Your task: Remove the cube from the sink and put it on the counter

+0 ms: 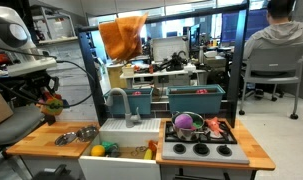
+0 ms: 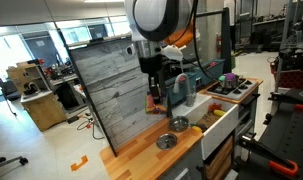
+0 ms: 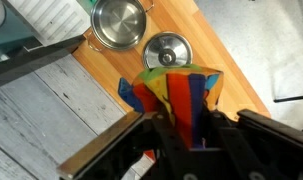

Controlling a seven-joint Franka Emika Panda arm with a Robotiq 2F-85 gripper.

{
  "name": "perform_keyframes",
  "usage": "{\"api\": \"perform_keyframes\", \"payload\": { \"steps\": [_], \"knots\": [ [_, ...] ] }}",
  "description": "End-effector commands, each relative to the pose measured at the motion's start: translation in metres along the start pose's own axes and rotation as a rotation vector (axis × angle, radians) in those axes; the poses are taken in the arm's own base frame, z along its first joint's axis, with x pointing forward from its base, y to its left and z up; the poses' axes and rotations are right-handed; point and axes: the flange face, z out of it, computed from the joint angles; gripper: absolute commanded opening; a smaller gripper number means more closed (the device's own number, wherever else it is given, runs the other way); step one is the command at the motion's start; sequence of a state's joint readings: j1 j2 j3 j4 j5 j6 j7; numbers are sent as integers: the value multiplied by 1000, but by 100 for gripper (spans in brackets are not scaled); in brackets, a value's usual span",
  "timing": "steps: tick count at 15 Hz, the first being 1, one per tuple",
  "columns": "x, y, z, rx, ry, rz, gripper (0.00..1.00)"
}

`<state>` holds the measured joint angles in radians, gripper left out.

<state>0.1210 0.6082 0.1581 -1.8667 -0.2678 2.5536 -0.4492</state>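
Observation:
The cube moves with my gripper toward the side made of planks next. Then the cube [image 1: 53,103] goes down there.
My gripper [image 3: 187,128] is shut on the cube [image 3: 175,86], a red-orange block with yellow, blue and green patches. It holds the cube in the air above the left part of the wooden counter [image 3: 234,52], next to a metal pot and a metal lid. In both exterior views the gripper [image 1: 49,98] [image 2: 154,98] hangs over the counter [image 1: 36,143] [image 2: 139,152], left of the white sink [image 1: 124,131] [image 2: 207,112]. The cube [image 1: 53,103] [image 2: 153,101] shows as a multicoloured block between the fingers.
A metal pot and a metal lid sit on the counter under the gripper [image 1: 66,138] [image 1: 87,132]. A yellow toy [image 1: 96,150] and a green toy [image 1: 111,150] lie in the sink. A grey faucet [image 1: 119,100] stands behind it. The grey stovetop [image 1: 198,150] carries a metal pot with a purple ball in it. A grey plank wall [image 2: 106,85] stands behind the counter.

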Motion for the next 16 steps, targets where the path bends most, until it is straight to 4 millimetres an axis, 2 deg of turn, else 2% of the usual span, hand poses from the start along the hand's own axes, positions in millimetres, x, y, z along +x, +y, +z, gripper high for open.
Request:
{"api": "perform_keyframes", "payload": {
  "steps": [1, 6, 13, 14, 15, 16],
  "knots": [
    [15, 8, 28, 17, 28, -36, 7],
    [27, 13, 55, 38, 126, -90, 7],
    [29, 6, 75, 142, 227, -159, 7],
    [29, 4, 77, 148, 246, -166, 54],
    [30, 3, 79, 153, 257, -171, 55],
    [29, 3, 81, 149, 275, -172, 62]
  ]
}}
